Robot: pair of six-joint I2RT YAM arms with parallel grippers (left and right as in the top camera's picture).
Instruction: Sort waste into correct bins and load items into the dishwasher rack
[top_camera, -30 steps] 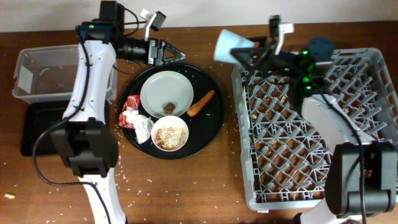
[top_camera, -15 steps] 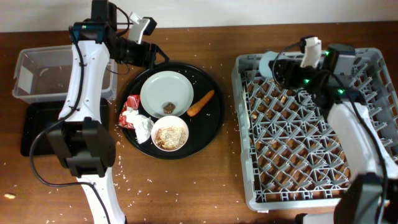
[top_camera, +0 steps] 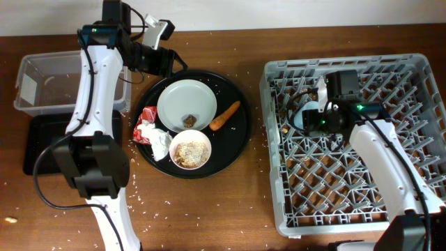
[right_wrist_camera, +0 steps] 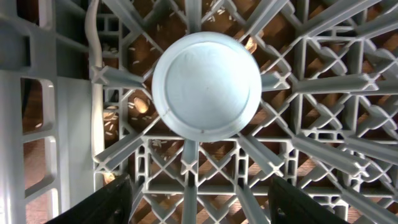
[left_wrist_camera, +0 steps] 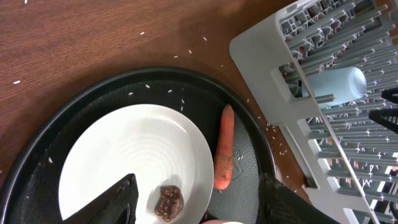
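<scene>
My left gripper is open and has the carrot piece (top_camera: 224,116) lying uncovered below it, to its right in the overhead view. It will cross over the plate (top_camera: 187,103) and lower its open fingers around the carrot piece.
The small light-blue cup (right_wrist_camera: 206,84) stands upside down among the pegs of the grey dishwasher rack (top_camera: 362,202), near its back left; it also shows in the overhead view (top_camera: 300,116). My right gripper (right_wrist_camera: 199,193) is open above it, not touching it. My left gripper (left_wrist_camera: 199,202) is open and empty above the pale grey plate (top_camera: 187,103), which holds a brown food lump (top_camera: 189,121). The orange carrot piece (top_camera: 224,116), red wrapper (top_camera: 145,124), crumpled napkin (top_camera: 160,144) and white bowl (top_camera: 191,150) of rice-like scraps lie on the round black tray (top_camera: 240,143).
The clear tub (top_camera: 49,82) and the shallow black rectangular tray (top_camera: 42,143) stand at the far left. Rice grains are scattered on the brown table and under the rack. The left arm reaches across the table's back edge.
My right gripper carried the cup from left of the rack down into its back left part and let it go. My left gripper moved left and down, then stayed still.
</scene>
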